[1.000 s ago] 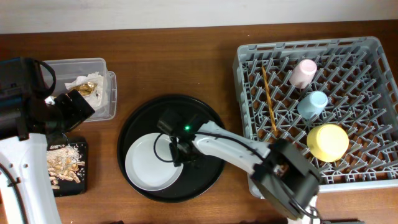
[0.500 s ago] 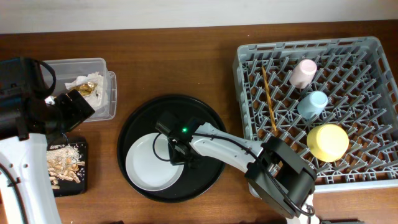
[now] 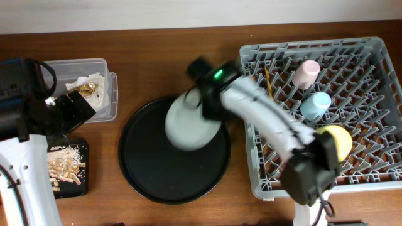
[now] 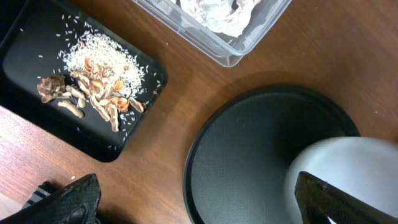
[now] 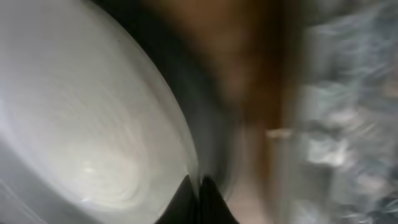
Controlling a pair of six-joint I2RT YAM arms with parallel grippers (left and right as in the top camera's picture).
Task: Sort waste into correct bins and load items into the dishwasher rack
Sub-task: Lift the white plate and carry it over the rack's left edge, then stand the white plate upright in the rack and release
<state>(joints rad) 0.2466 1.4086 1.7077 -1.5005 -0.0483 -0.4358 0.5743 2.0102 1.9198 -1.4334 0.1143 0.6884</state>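
The robot's right gripper will next swing outward and across, to its right in the overhead view, to the empty slots beside the pink cup and release the plate (image 3: 188, 125).
My right gripper (image 3: 202, 108) is shut on the rim of the pale grey plate (image 3: 188, 125), which hangs tilted and blurred above the upper right of the round black serving tray (image 3: 157, 179). In the right wrist view the closed fingertips (image 5: 198, 190) pinch the plate (image 5: 81, 112) at its edge. The grey dishwasher rack (image 3: 377, 53) at right holds a pink cup (image 3: 306, 73), a light blue cup (image 3: 316, 105), a yellow dish (image 3: 331, 143) and chopsticks (image 3: 271, 100). My left gripper (image 4: 196, 208) is wide open and empty over the table at left.
A clear tub (image 3: 75, 61) at back left holds crumpled paper and gold foil (image 3: 88, 85). A shallow black tray (image 3: 83, 188) at front left carries rice and brown scraps (image 3: 65, 164). The left arm (image 3: 25, 163) sits beside both bins.
The right gripper closed on the plate's rim, lifted it off the round tray and swung it up and right toward the rack. The left arm has stayed still.
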